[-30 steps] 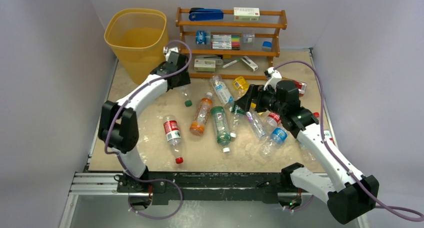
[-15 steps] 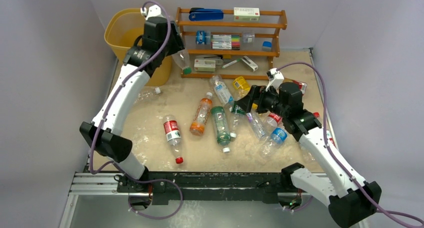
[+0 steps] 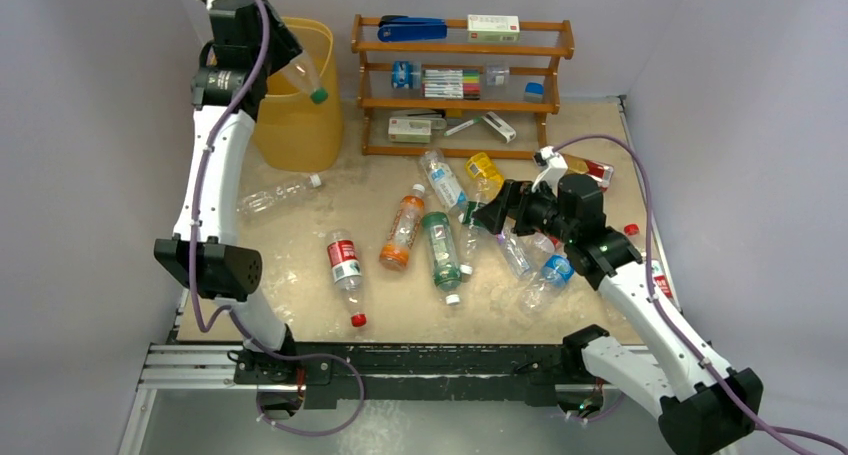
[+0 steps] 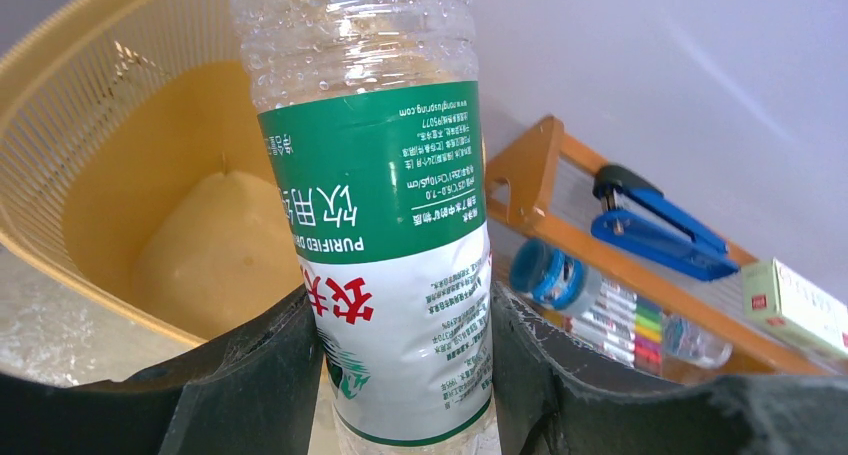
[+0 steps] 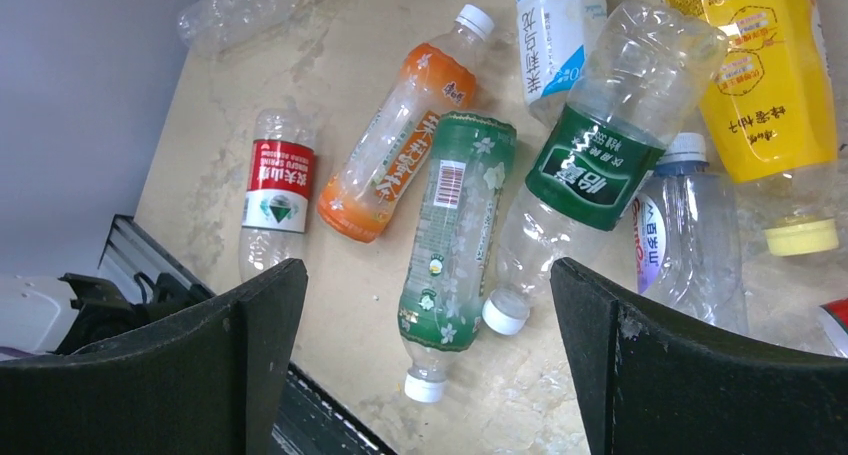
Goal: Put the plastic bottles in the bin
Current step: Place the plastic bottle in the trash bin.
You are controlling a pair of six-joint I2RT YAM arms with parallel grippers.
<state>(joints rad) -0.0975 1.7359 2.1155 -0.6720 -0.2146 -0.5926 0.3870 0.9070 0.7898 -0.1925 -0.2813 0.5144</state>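
Note:
My left gripper holds the bottle with its cap over the bin's rim, so next it will move over the inside of the bin, to its left in the wrist view, and release the bottle.
My left gripper (image 3: pixel 285 65) is shut on a clear bottle with a green cap (image 3: pixel 306 81) and holds it tilted over the right rim of the yellow bin (image 3: pixel 300 130). In the left wrist view the bottle's green and white label (image 4: pixel 390 225) sits between my fingers (image 4: pixel 250 375), with the bin's inside (image 4: pixel 120 125) behind it. My right gripper (image 3: pixel 490 213) is open and empty above the pile of bottles. The right wrist view shows an orange bottle (image 5: pixel 400 145), a green flowered bottle (image 5: pixel 455 235), a red-labelled one (image 5: pixel 280 180), a dark-green-labelled one (image 5: pixel 595 170) and a yellow one (image 5: pixel 760 75) below the jaws.
A brown wooden rack (image 3: pixel 460 50) with a blue stapler (image 3: pixel 412 27), pens and white boxes stands right of the bin. A clear bottle (image 3: pixel 272 197) lies alone at the left. More bottles lie under and beside my right arm (image 3: pixel 545 270).
My left arm has lifted the green-capped bottle from the table beside the bin up and left, to over the bin's rim. My right gripper has barely moved.

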